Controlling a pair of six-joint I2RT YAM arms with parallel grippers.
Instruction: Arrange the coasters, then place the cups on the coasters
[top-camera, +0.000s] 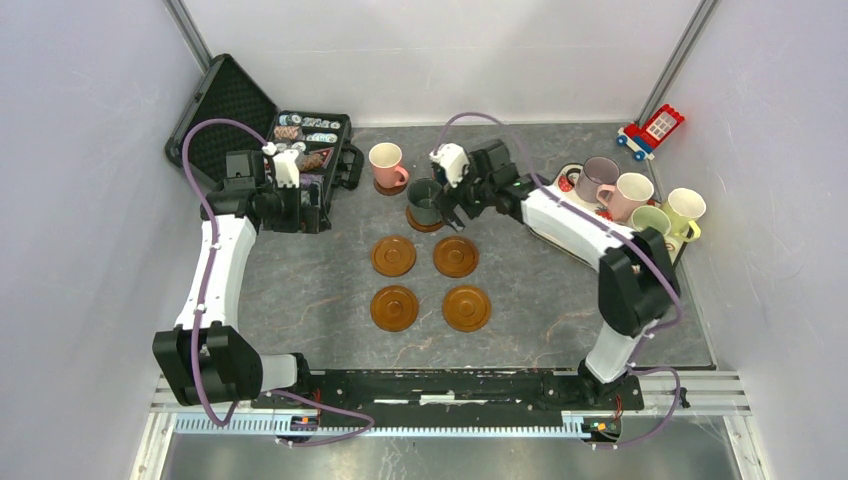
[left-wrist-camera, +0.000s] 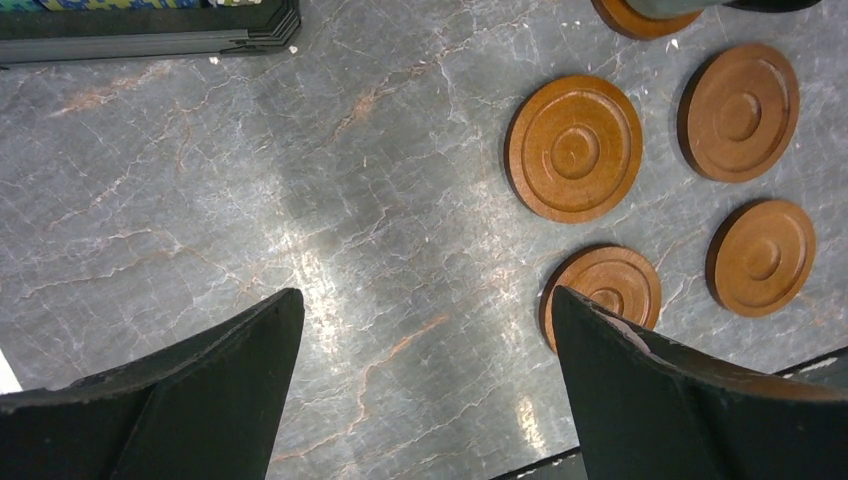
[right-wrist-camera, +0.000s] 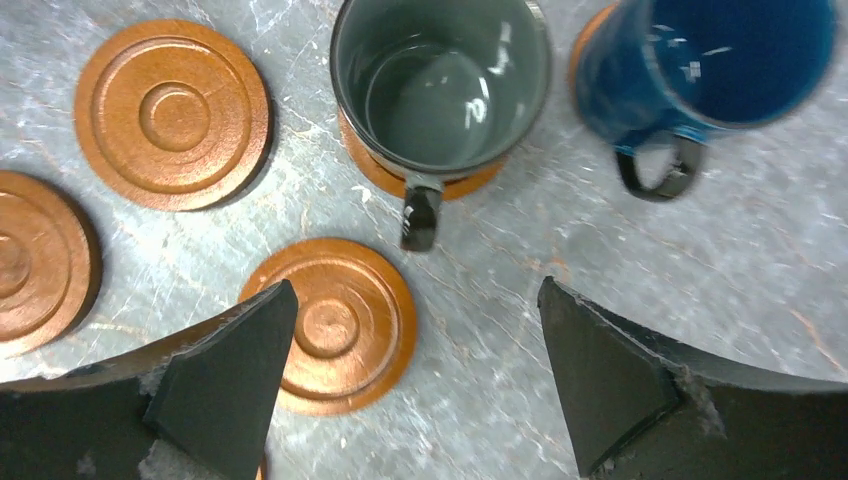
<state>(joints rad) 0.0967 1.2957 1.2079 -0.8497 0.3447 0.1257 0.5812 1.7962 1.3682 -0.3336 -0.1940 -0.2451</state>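
Note:
Next, my right gripper will travel toward the right in the top view, across the tray and down to the light green cup (top-camera: 650, 220), because brown coasters still lie bare.
Four bare brown coasters (top-camera: 394, 256) (top-camera: 456, 256) (top-camera: 394, 307) (top-camera: 467, 308) lie in a square at mid-table. Behind them, a pink cup (top-camera: 388, 165) and a dark grey-green cup (top-camera: 424, 203) each stand on a coaster. My right gripper (top-camera: 455, 208) (right-wrist-camera: 415, 300) hangs open just off the grey-green cup (right-wrist-camera: 440, 85), whose handle points at it, and holds nothing. A navy blue cup (right-wrist-camera: 700, 70) stands beside it. My left gripper (top-camera: 292, 212) (left-wrist-camera: 428, 295) is open over bare table left of the coasters (left-wrist-camera: 574, 148). Mauve (top-camera: 597, 178), pale pink (top-camera: 630, 195), light green (top-camera: 650, 222) and cream-yellow (top-camera: 685, 210) cups stand at the right.
An open black case (top-camera: 310, 140) with small items lies at the back left, right behind my left arm. The white strawberry-print tray (top-camera: 566, 176) under the right-hand cups sits beneath my right forearm. A red and blue toy (top-camera: 650, 128) is in the back right corner.

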